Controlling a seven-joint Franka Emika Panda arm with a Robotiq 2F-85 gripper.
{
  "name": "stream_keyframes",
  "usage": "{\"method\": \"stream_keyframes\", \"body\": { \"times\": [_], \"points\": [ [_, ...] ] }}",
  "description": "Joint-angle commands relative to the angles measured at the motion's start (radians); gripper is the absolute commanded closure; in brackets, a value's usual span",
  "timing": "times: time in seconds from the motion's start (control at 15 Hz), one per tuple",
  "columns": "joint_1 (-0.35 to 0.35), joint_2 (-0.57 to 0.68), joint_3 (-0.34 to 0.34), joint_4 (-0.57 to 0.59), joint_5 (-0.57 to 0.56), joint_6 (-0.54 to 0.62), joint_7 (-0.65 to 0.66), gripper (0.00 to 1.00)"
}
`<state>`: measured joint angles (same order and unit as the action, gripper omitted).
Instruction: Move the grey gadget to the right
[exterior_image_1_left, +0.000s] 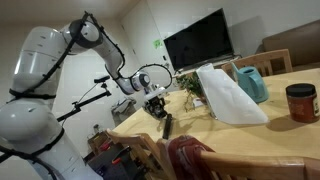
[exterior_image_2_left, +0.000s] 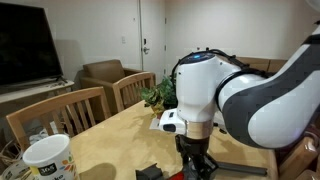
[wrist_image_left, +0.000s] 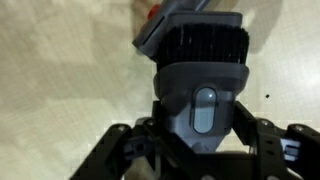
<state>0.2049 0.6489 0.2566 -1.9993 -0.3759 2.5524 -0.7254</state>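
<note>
I will move my gripper toward the left in the wrist view, over bare tabletop, and let go of the gadget, because a red-marked dark thing crowds its ribbed end.
The grey gadget is a dark grey bar-like device with a black bristled brush end and a pale oval button. It fills the middle of the wrist view, lying between the jaws over the light wooden table. My gripper is shut on it, with a finger against each side. In an exterior view the gripper is low over the near end of the table, and the gadget hangs dark below it. In an exterior view the gripper is just above the tabletop, largely hidden by the arm.
A white bag, a teal jug, a black-lidded jar and a plant stand further along the table. A white tub sits at a corner. Wooden chairs line the table edge.
</note>
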Motion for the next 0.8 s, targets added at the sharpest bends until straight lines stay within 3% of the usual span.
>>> {"method": "stream_keyframes", "body": {
  "times": [0.0,0.73],
  "points": [
    [0.005,0.006,-0.002,0.032,-0.004,-0.028,-0.021,0.57],
    [0.009,0.029,-0.002,0.064,-0.007,-0.027,-0.055,0.57]
  ]
}}
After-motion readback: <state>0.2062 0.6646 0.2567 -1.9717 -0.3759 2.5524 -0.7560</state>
